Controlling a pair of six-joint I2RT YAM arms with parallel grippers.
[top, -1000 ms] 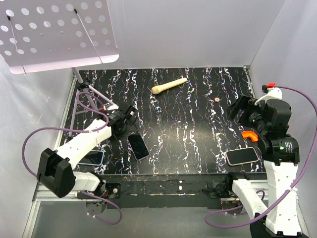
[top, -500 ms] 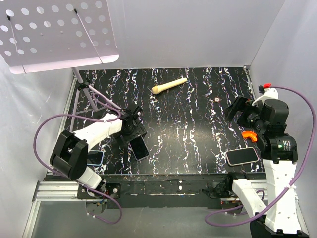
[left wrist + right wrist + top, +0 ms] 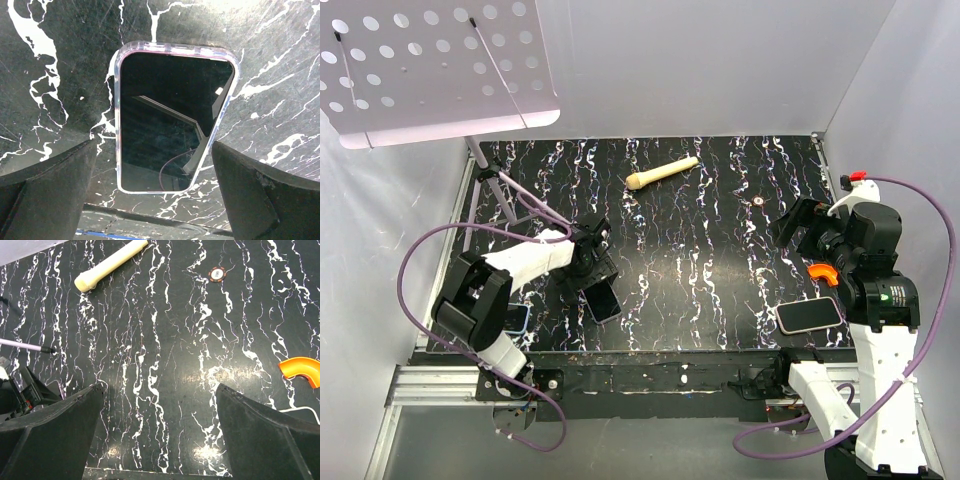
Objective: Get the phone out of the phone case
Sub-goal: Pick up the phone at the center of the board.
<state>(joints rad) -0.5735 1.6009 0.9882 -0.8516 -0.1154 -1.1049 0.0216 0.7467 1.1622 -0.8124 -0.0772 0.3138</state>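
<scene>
I will next lower my left gripper around the phone's clear case (image 3: 601,301) (image 3: 161,147) and close on its long edges, since the case lies flat below my open fingers.
A black-screened phone in a clear case (image 3: 603,300) lies flat near the table's front left. In the left wrist view it (image 3: 172,117) fills the middle. My left gripper (image 3: 590,265) is open just above the phone's far end, and its fingers (image 3: 45,190) stand apart (image 3: 155,200) without touching it. A second phone in a pale case (image 3: 809,315) lies at the front right. A light blue phone (image 3: 512,318) is partly hidden under my left arm. My right gripper (image 3: 798,222) is open and empty above the table (image 3: 160,440).
A wooden pestle (image 3: 662,172) lies at the back centre and also shows in the right wrist view (image 3: 110,265). There is a small chip (image 3: 758,201), also seen from the right wrist (image 3: 217,274). An orange curved piece (image 3: 822,271) lies by my right arm. A music stand's legs (image 3: 505,195) stand at the back left.
My left arm has swung right and nearer, bringing its open gripper over the clear-cased phone. My right gripper has shifted slightly left. The phones have not moved.
</scene>
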